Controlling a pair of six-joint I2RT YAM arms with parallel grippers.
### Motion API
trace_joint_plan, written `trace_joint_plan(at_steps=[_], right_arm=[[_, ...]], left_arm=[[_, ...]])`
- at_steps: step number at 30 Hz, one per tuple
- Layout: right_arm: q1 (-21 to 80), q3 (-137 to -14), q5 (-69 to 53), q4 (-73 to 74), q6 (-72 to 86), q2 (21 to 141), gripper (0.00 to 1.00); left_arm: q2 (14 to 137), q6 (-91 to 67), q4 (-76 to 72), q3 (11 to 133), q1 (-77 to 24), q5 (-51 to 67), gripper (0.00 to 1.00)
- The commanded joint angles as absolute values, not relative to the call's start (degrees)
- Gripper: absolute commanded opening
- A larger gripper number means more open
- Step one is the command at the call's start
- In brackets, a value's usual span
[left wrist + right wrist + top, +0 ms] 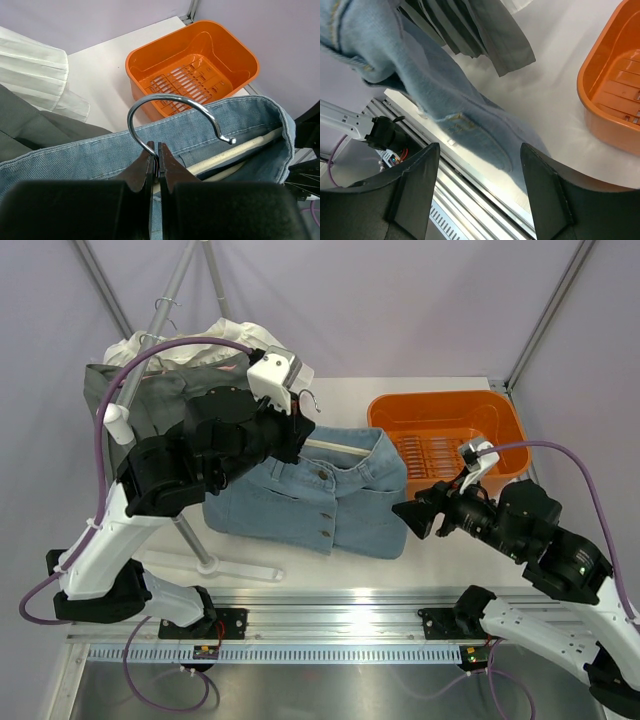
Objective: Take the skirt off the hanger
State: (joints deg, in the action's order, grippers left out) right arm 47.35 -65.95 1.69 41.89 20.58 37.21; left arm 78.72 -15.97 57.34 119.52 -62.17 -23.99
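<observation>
The robot's right gripper will next bring its fingers to the left in the top view around the skirt's side fold (460,123), since the fold hangs that way, still beyond the fingers.
A light blue denim skirt (310,495) with front buttons hangs on a pale wooden hanger (340,448) with a metal hook (175,100). My left gripper (156,157) is shut on the base of the hook and holds hanger and skirt above the table. The hanger bar (235,152) shows inside the waistband in the left wrist view. My right gripper (410,515) is open and empty, just right of the skirt's lower right hem. The skirt's fabric (465,125) hangs ahead of its spread fingers (415,185), apart from them.
An orange slotted basket (450,435) stands at the back right of the white table (340,570). A clothes rack (180,310) with grey and white garments (160,380) stands at the back left, its foot (240,568) near the table's front. A metal rail (330,615) runs along the near edge.
</observation>
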Motion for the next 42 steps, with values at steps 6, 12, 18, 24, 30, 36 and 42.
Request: trace_joint_plan(at_steps=[6, 12, 18, 24, 30, 36, 42], right_arm=[[47.0, -65.4, 0.3, 36.2, 18.7, 42.3, 0.72], [47.0, -66.9, -4.0, 37.4, 19.9, 44.1, 0.00], [47.0, -66.9, 2.8, 44.9, 22.6, 36.2, 0.00], [47.0, -71.1, 15.8, 52.6, 27.2, 24.7, 0.00], [47.0, -69.9, 19.7, 52.6, 28.0, 19.7, 0.00], [47.0, -71.5, 11.8, 43.0, 25.2, 35.4, 0.00], [46.9, -84.0, 15.5, 36.5, 18.1, 53.1, 0.00]], left_arm=[[76.6, -16.3, 51.5, 121.7, -62.0, -22.1, 0.00], [76.7, -15.4, 51.6, 121.8, -62.0, -23.4, 0.00], [76.4, -12.5, 51.9, 120.8, -61.2, -29.1, 0.00], [73.4, -13.1, 50.1, 116.6, -58.2, -28.9, 0.00], [71.0, -15.0, 45.5, 114.3, -58.1, -24.5, 0.00], [74.4, -19.6, 42.9, 119.6, -58.1, -7.3, 0.00], [70.9, -25.0, 34.7, 117.0, -58.1, 10.4, 0.00]])
